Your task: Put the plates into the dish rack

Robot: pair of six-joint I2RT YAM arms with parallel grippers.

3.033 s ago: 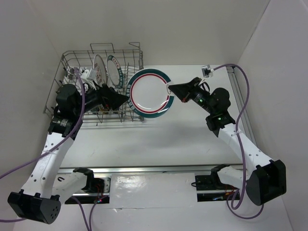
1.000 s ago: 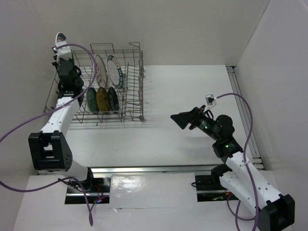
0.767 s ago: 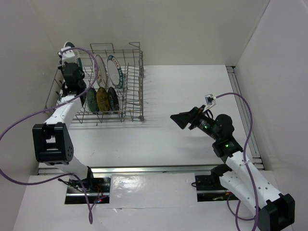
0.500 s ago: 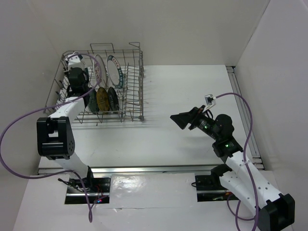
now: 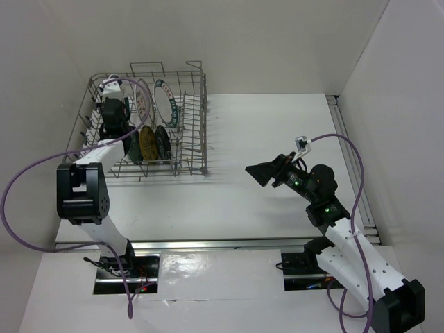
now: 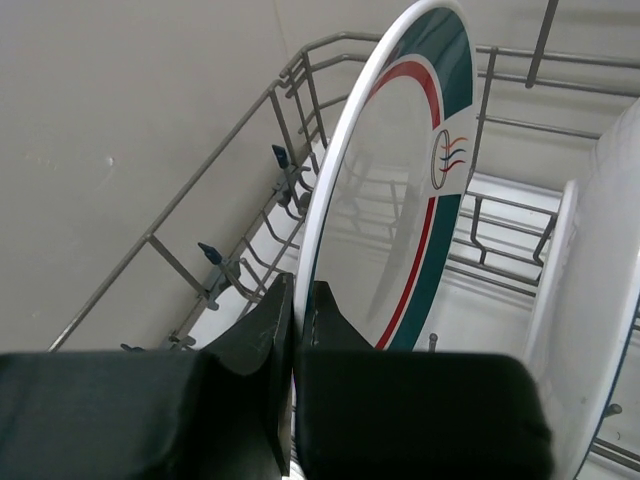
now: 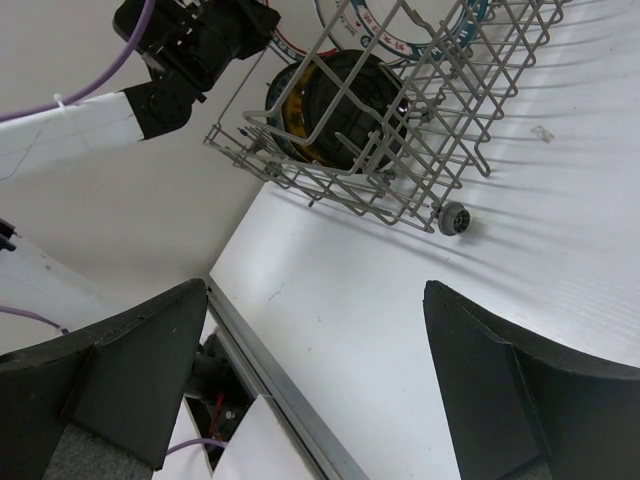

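My left gripper lowers toward the neighbouring white plate next, then releases the rim (image 6: 303, 304), since the held plate's top is still above the rack's back rail.
My left gripper (image 6: 295, 292) is shut on the rim of a large white plate with a green and red rim (image 6: 400, 200). It holds the plate upright at the left end of the grey wire dish rack (image 5: 189, 125). Whether the plate's lower edge rests on the tines is hidden. Two more large plates (image 5: 154, 103) stand upright beside it. The teal (image 5: 132, 143), yellow (image 5: 146, 143) and black (image 5: 161, 142) small plates stand in the front row. My right gripper (image 5: 255, 171) hangs open and empty over the table, well right of the rack.
The rack's raised wire sides (image 6: 240, 150) close round the left gripper, and a white wall lies just behind it. Another white plate (image 6: 600, 300) stands close on the held plate's right. A metal rail (image 7: 300, 370) runs along the table's near edge.
Three seconds ago the right gripper held the green and red plate beside the rack. The right gripper has let go and drawn back. In the last second the left wrist came down into the rack.
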